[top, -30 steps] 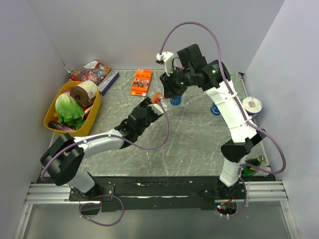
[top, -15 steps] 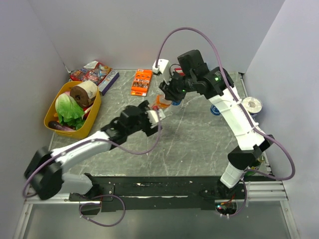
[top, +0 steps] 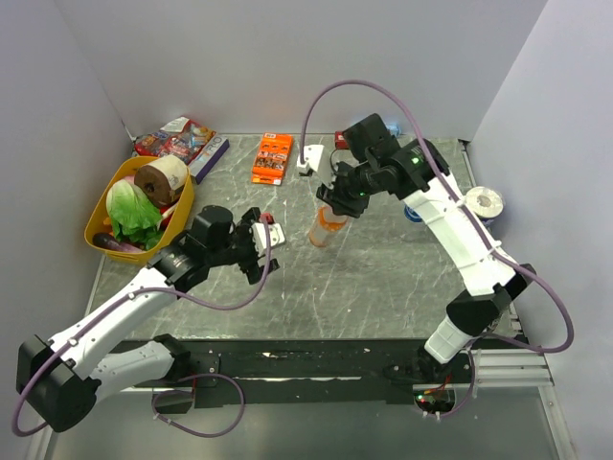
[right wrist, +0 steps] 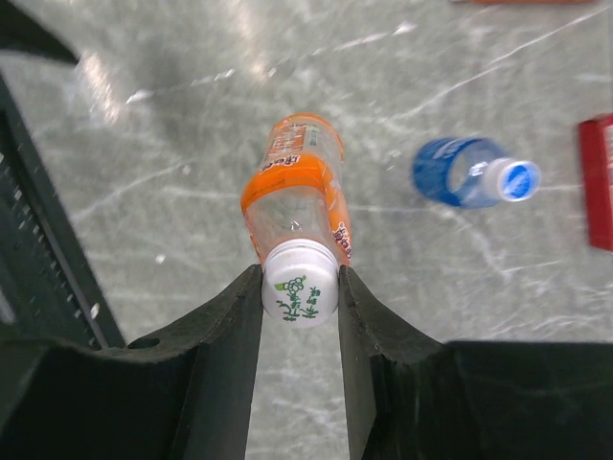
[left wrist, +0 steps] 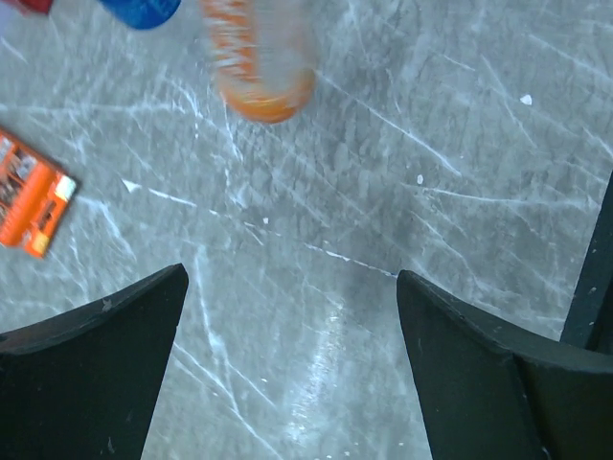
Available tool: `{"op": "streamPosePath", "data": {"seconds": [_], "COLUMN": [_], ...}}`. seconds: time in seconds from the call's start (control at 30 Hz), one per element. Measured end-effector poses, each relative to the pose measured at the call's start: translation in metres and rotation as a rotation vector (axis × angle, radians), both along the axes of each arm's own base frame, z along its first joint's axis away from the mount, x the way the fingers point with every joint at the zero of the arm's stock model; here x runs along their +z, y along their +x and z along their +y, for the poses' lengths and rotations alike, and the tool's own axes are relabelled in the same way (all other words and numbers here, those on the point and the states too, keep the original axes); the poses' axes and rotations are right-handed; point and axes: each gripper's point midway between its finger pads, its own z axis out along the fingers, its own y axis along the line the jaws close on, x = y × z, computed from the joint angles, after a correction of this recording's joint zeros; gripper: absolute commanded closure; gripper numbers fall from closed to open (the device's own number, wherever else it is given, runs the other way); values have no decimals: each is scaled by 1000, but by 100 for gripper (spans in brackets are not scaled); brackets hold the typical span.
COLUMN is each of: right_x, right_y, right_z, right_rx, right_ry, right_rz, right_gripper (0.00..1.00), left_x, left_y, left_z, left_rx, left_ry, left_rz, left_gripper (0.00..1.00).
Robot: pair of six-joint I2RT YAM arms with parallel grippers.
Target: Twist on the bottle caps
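I will next lower the orange-liquid bottle (top: 326, 230) in my right gripper until its bottom rests on the bare tabletop below, and let go of the cap, which sits on the neck.
The orange-liquid bottle (top: 326, 230) (right wrist: 292, 187) hangs tilted under my right gripper (top: 342, 198) (right wrist: 300, 292), which is shut on its whitish cap (right wrist: 300, 287); the cap sits on the bottle's neck. A short blue-label bottle (right wrist: 460, 172) with a white cap (right wrist: 518, 179) on it stands just beyond. Another blue bottle (top: 413, 212) shows partly behind the right arm. My left gripper (top: 264, 234) (left wrist: 292, 316) is open and empty over bare table, left of the orange bottle (left wrist: 261, 57), with a gap between them.
A yellow basket (top: 179, 228) with lettuce and a paper roll stands at the left. An orange box (top: 272, 158) and snack packets (top: 178, 140) lie at the back. A blue-wrapped paper roll (top: 484, 201) sits at the right edge, a green bottle (top: 486, 322) by the right arm's base.
My left gripper opened, let go of the orange bottle and drew back to the left. The right gripper kept hold of the cap and carried the bottle slightly nearer.
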Motion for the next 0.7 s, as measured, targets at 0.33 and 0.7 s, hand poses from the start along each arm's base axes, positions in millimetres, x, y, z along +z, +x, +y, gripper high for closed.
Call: {"op": "streamPosePath", "data": {"seconds": [0.33,0.7], "right_x": [-37,-73], "right_y": [0,13], "right_z": [4,16], "right_rx": [22,30], "right_ry": [-63,-121], "right_rz": [110,190], "right_gripper": [100,100], "left_x": [-3,-19], "left_y": [18,14], "left_z": [19,22], "left_rx": [139,143], "left_ry": [-48,-26], "left_rz": [67,96], "left_gripper": [4,4]}}
